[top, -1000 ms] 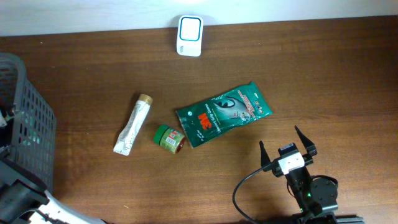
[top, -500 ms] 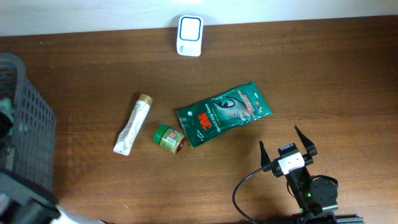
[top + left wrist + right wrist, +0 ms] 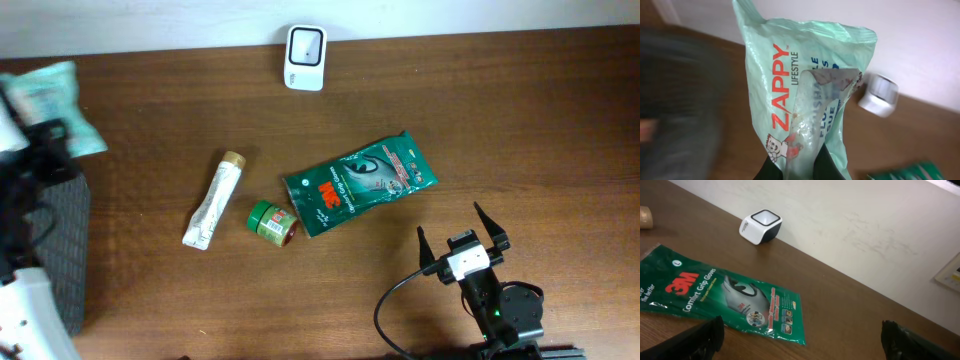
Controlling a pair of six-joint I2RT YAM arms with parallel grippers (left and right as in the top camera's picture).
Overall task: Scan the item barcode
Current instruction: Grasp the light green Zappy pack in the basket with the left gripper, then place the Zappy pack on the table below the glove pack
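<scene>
I will next swing my left gripper past the jar and lower the wipes pack onto the tabletop by the glove pack's near edge [image 3: 376,231]. That spot is bare, so I will let go of the wipes pack there.
My left gripper [image 3: 800,170] is shut on the lower end of a mint-green Zappy wipes pack [image 3: 805,85], which stands up in front of the wrist camera. From above, the pack [image 3: 55,105] hangs at the far left, over the table's back corner, with the left gripper [image 3: 45,150] just below it. The white barcode scanner [image 3: 305,57] sits at the back edge; it also shows behind the pack as the scanner [image 3: 880,94] and in the right wrist view as the scanner [image 3: 761,226]. My right gripper [image 3: 462,240] stands open at the front right, nothing between its fingers [image 3: 705,335].
A dark mesh basket [image 3: 60,250] stands at the left edge. A green 3M glove pack [image 3: 360,182] lies mid-table, with a small green jar [image 3: 271,221] and a white tube [image 3: 213,200] to its left. The glove pack [image 3: 720,297] lies ahead of the right gripper.
The left arm has come up out of the basket with the wipes pack gripped, and now holds it above the table's left back corner. The right arm has not moved.
</scene>
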